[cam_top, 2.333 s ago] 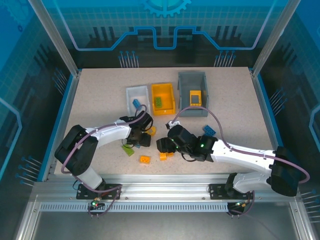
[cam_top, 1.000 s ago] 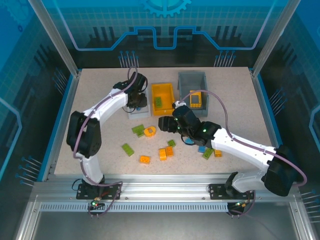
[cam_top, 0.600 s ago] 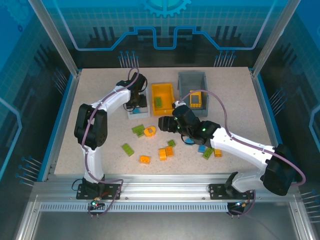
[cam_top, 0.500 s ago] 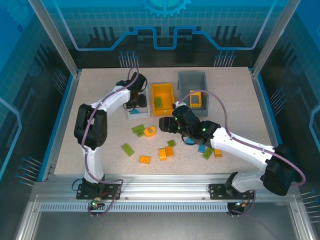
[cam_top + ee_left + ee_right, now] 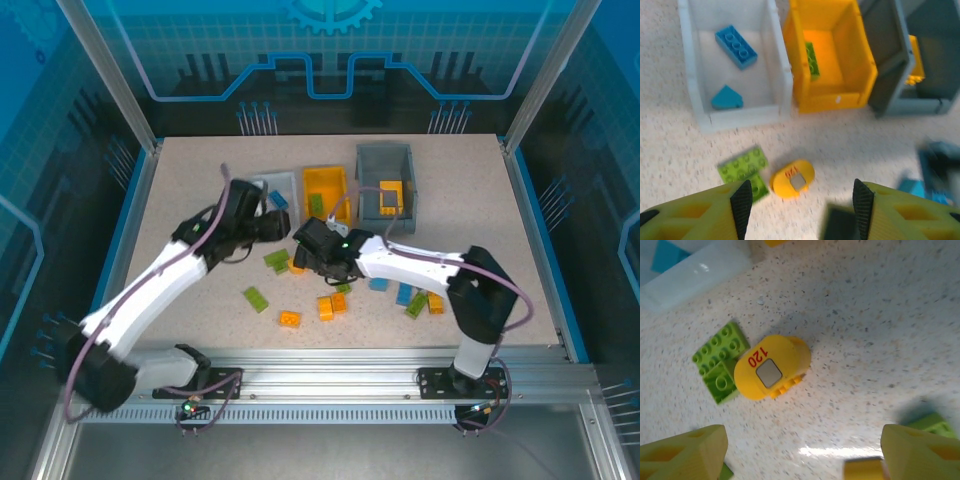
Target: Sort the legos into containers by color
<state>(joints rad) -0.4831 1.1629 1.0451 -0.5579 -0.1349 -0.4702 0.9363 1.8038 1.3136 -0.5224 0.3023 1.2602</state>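
My right gripper is above the yellow rounded lego (image 5: 771, 367), which lies beside the green plate (image 5: 720, 362). Next, it will move down toward that plate and bring its open fingers around the lego.
My left gripper (image 5: 801, 205) is open, its fingers (image 5: 741, 202) hanging above the table just in front of the white bin (image 5: 690, 105). That bin holds a blue brick (image 5: 736, 46) and a teal piece (image 5: 726, 97). Below and between the jaws lie the rounded orange-yellow frame (image 5: 792, 178), marked 120, and a green plate (image 5: 745, 170) touching it. My right gripper (image 5: 802, 455) is also open, over the same frame (image 5: 771, 367) and green plate (image 5: 720, 362). In the top view the left gripper (image 5: 272, 228) and right gripper (image 5: 303, 252) are close together.
The orange-yellow bin (image 5: 325, 178) holds a green brick (image 5: 317, 203); the grey bin (image 5: 385, 160) holds a yellow brick (image 5: 390, 192). Loose green (image 5: 256, 298), orange (image 5: 289, 319) and blue (image 5: 403, 294) bricks lie scattered across the near middle of the table.
The left gripper has drawn back from over the white bin toward the middle. The right gripper has swung left, over the orange-yellow frame.
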